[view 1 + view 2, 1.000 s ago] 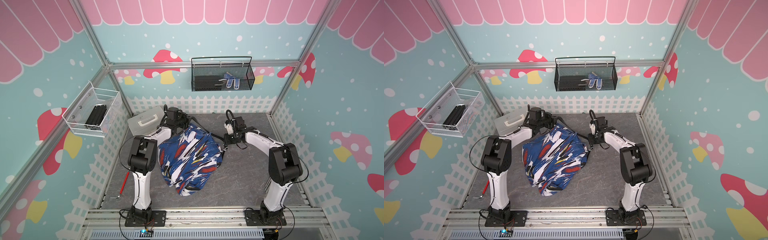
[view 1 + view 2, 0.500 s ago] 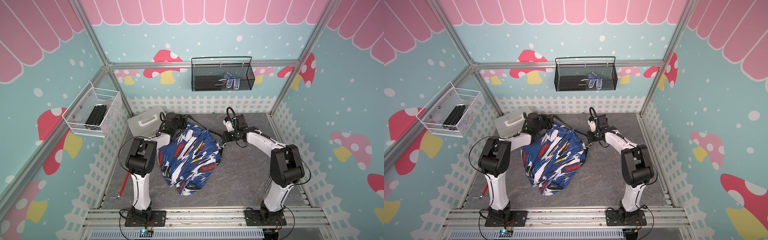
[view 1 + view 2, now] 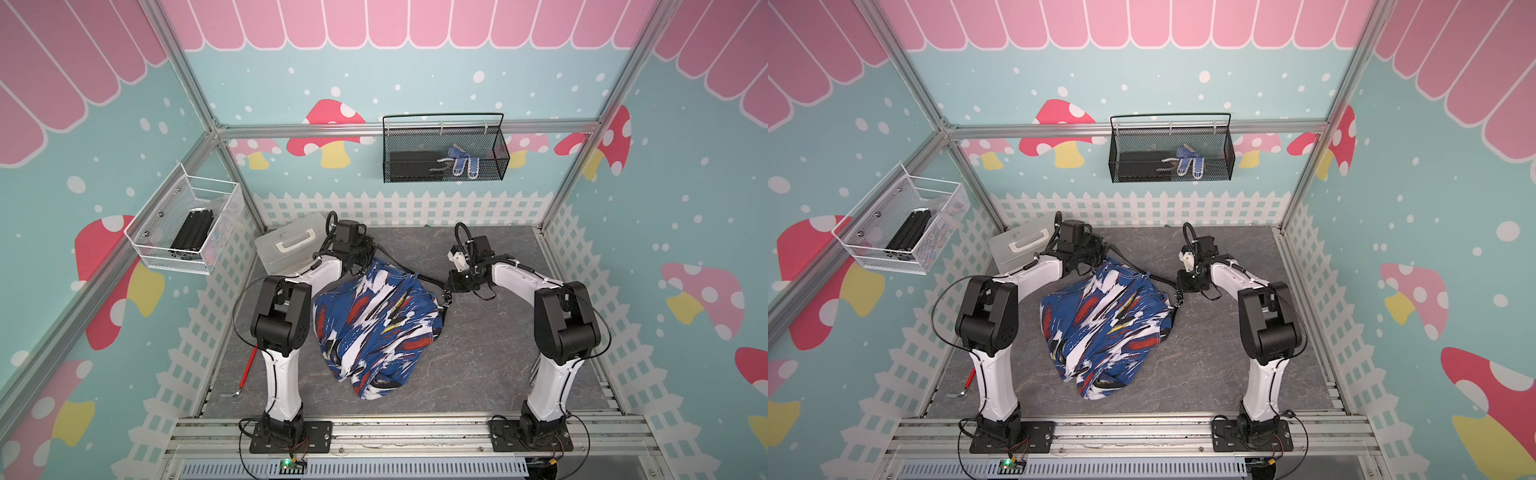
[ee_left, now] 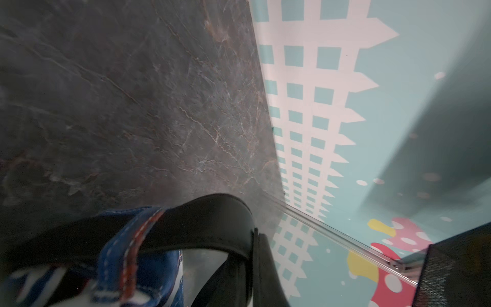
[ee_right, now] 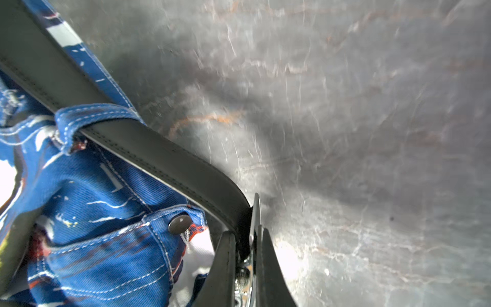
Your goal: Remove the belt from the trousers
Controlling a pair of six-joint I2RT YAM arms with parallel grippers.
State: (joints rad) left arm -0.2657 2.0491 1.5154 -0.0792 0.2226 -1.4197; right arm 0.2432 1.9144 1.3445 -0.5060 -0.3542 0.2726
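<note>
My left gripper eases toward the belt span between both grippers next and releases the belt, since the belt [image 3: 428, 277] still runs through a blue loop.
The trousers [image 3: 374, 328] [image 3: 1104, 328] lie bunched in the middle of the grey floor, waist toward the back wall. The black belt [image 3: 428, 277] [image 3: 1156, 277] runs along the waist through the blue loops [image 4: 127, 239]. My left gripper [image 3: 365, 258] [image 3: 1096, 258] [image 4: 255, 236] is shut on the belt [image 4: 212, 218] at the waist's left end. My right gripper [image 3: 451, 286] [image 3: 1181, 287] [image 5: 252, 228] is shut on the belt [image 5: 159, 156] at its metal buckle end [image 5: 254, 212], just off the right corner of the trousers [image 5: 106, 202].
A white box [image 3: 291, 247] stands behind my left arm at the back left. A red-handled hex key [image 3: 248, 368] lies by the left fence. A black mesh basket [image 3: 444, 153] and a white wire basket [image 3: 187, 226] hang on the walls.
Both arms have shifted only slightly while keeping hold of the belt. The trousers' folds have shifted a little with them.
</note>
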